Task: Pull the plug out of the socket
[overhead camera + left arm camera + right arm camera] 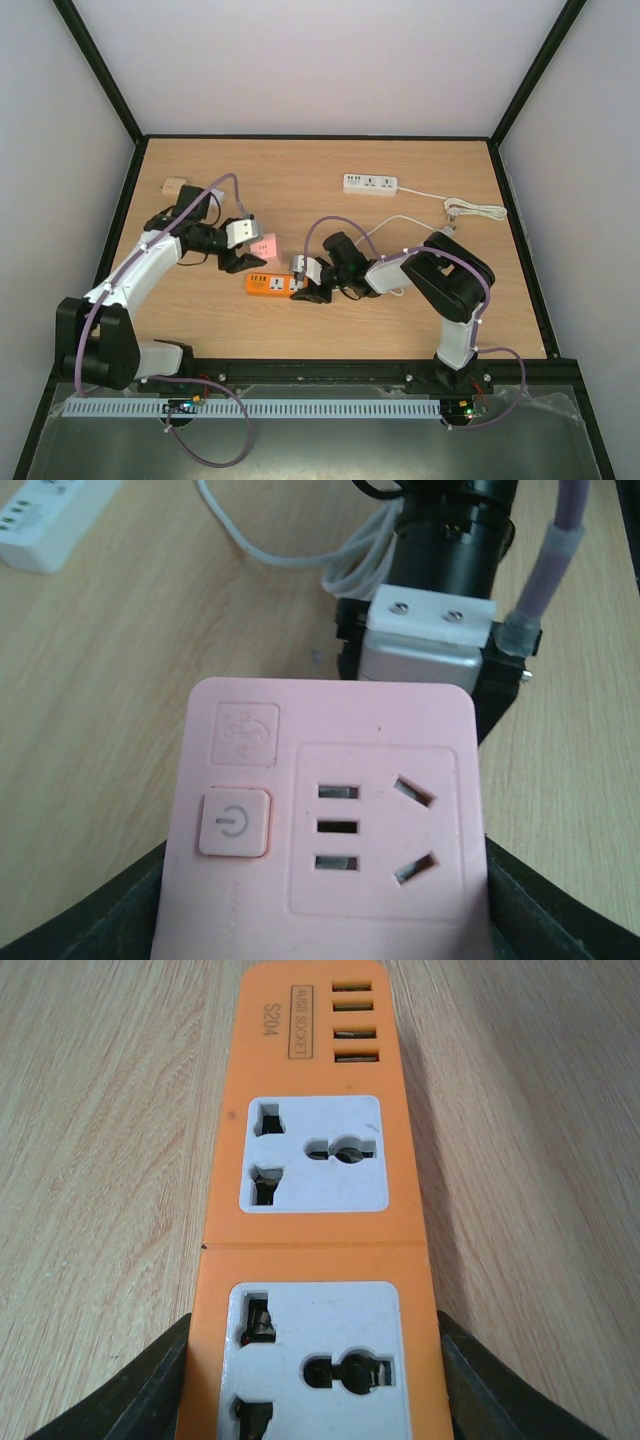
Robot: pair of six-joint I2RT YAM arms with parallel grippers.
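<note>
The adaptor point(266, 245) is unplugged, so my left gripper needs to swing to the left in the top view next, then go down and let go of it on the tabletop near the beige block.
A pink plug-in adaptor point(266, 245) with a power button and one outlet face fills the left wrist view point(330, 810). My left gripper point(243, 255) is shut on its sides point(325, 925) and holds it just beyond the orange power strip point(271, 284), apart from it. My right gripper point(300, 287) is shut on the strip's right end. In the right wrist view the orange strip point(320, 1240) lies flat on the table between my gripper's fingers point(318, 1405), and both its white outlets and its USB ports show empty.
A white power strip point(370, 184) lies at the back, its white cable point(470, 208) running right and back toward my right arm. A small beige block point(173, 185) sits at the back left. The right arm's wrist point(430, 640) is close to the right of the pink adaptor.
</note>
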